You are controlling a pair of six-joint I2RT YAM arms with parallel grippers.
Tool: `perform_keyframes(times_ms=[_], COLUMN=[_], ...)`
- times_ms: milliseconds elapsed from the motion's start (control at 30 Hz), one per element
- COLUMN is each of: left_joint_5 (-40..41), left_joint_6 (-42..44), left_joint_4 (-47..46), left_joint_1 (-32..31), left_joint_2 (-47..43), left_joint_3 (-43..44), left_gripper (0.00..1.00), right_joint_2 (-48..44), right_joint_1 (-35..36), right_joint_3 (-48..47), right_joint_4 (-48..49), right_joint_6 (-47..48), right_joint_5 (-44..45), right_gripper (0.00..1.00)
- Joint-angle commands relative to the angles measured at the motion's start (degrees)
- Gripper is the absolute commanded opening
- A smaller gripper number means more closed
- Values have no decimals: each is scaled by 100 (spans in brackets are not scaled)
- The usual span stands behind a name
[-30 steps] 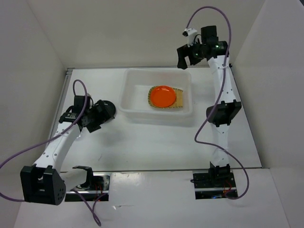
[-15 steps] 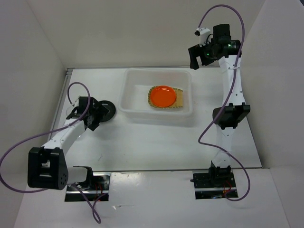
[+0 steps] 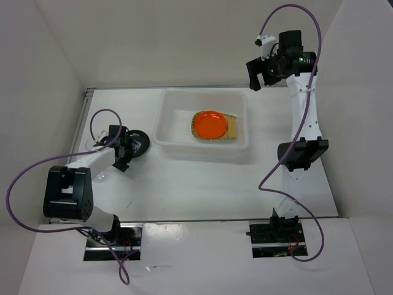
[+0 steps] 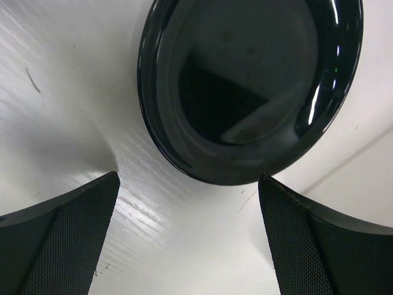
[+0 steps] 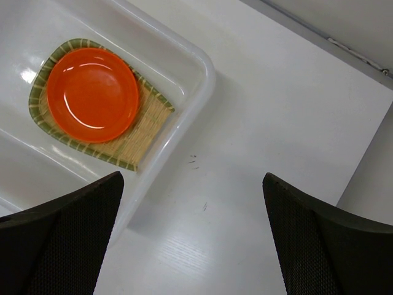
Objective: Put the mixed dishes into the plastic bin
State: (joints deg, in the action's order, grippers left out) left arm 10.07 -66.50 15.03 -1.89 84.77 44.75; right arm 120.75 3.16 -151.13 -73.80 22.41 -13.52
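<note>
The black plate's rim is lower and farther outward, so my left gripper needs to move down and outward to it next, with its fingers on both sides of the plate's rim away from the bin.
The black plate lies flat on the table left of the plastic bin. My left gripper is low and open, and the plate sits just beyond its fingertips, untouched. In the bin, the orange plate rests on the bamboo tray. My right gripper is raised high past the bin's far right corner, open and empty. Its wrist view shows the bin's rim, the orange plate and the tray at upper left. I cannot make out the clear cups for sure.
White walls close in the table on the left, back and right. The left arm's purple cable loops over the table's left side. A faint clear shape lies by the left arm.
My left arm has folded back and lowered, keeping its gripper at the black plate. My right gripper has moved right and up, away from the bin.
</note>
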Motion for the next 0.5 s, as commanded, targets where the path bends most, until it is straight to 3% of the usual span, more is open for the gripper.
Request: perform_keyframes(times_ms=[0, 100, 267, 467], left_joint_5=[338, 338, 513, 400], left_joint_6=[-249, -416, -522, -522], left_joint_4=[-167, -219, -219, -360], left_joint_1=[40, 40, 40, 40], left_joint_2=[144, 373, 619, 891], left_joint_3=[148, 148, 201, 368], left_gripper=[100, 100, 88, 88], right_joint_2=[-333, -385, -525, -588], right_joint_1=[1, 1, 1, 1], right_joint_3=[66, 119, 250, 321], right_joint_4=[-73, -73, -73, -73], right_joint_6=[44, 44, 44, 44], right_joint_5=[165, 279, 385, 499], right_gripper=[98, 98, 98, 98])
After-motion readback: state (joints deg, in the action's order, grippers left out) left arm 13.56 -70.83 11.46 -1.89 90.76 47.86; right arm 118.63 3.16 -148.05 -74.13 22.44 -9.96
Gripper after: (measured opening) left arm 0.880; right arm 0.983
